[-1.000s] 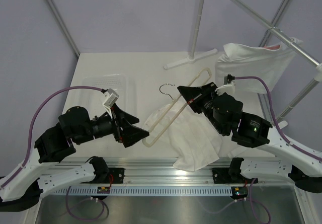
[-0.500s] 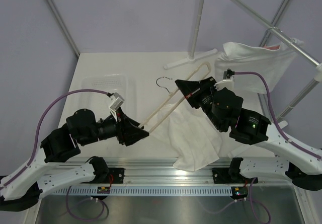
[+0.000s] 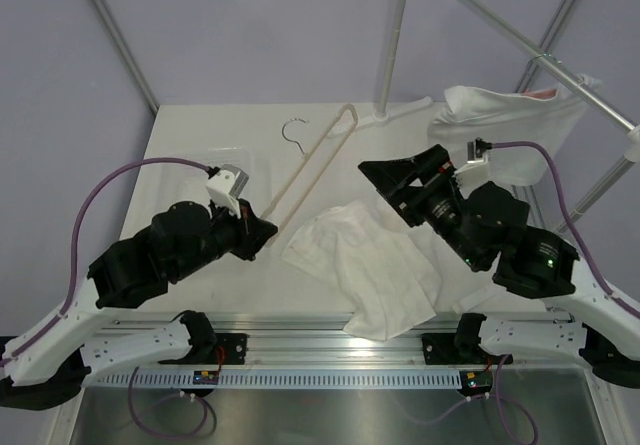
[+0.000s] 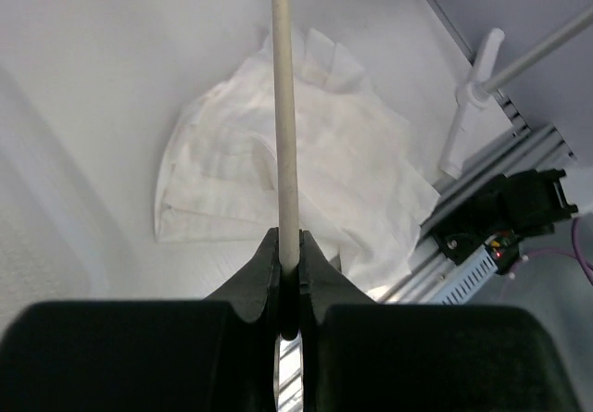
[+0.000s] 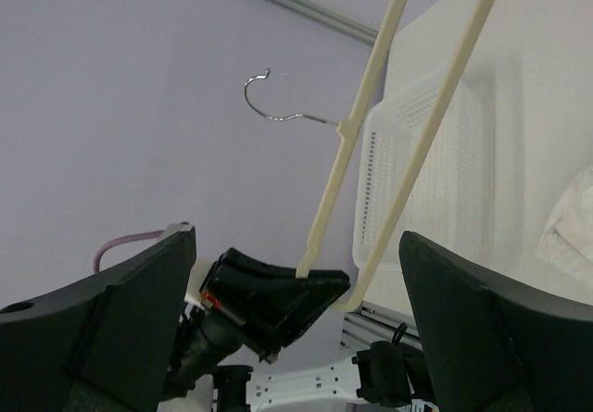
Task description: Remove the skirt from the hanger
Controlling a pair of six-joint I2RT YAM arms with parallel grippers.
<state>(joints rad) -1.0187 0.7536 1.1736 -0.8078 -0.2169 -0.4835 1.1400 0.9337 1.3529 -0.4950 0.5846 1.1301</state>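
The left gripper carries the emptied hanger hook-first onto the rack's bar (image 3: 490, 23) next and releases, since the bar is outward of it and to its right in the top view.
The cream hanger (image 3: 310, 160) is tilted up over the table with its wire hook (image 3: 293, 130) at the middle of one long side, and nothing hangs on it. My left gripper (image 3: 262, 227) is shut on its near end; in the left wrist view the bar (image 4: 283, 106) rises straight out of the closed gripper (image 4: 289, 266). The white skirt (image 3: 365, 265) lies crumpled flat on the table, apart from the hanger, and shows below the bar (image 4: 278, 171). My right gripper (image 3: 385, 187) hovers open above the skirt's far edge, holding nothing. The right wrist view has its fingers (image 5: 120, 319) spread wide, facing the hanger (image 5: 371, 106).
A white perforated basket (image 3: 215, 165) sits on the table's left part, to the left of the hanger. White garments (image 3: 510, 125) hang on a rack at the back right. The rack's pole and foot (image 3: 385, 115) stand at the table's far edge. A metal rail (image 3: 330, 350) runs along the near edge.
My left gripper closed on the hanger's end and swung it up and to the far left, off the skirt. My right gripper let go of the hanger, opened, and drew back to the right.
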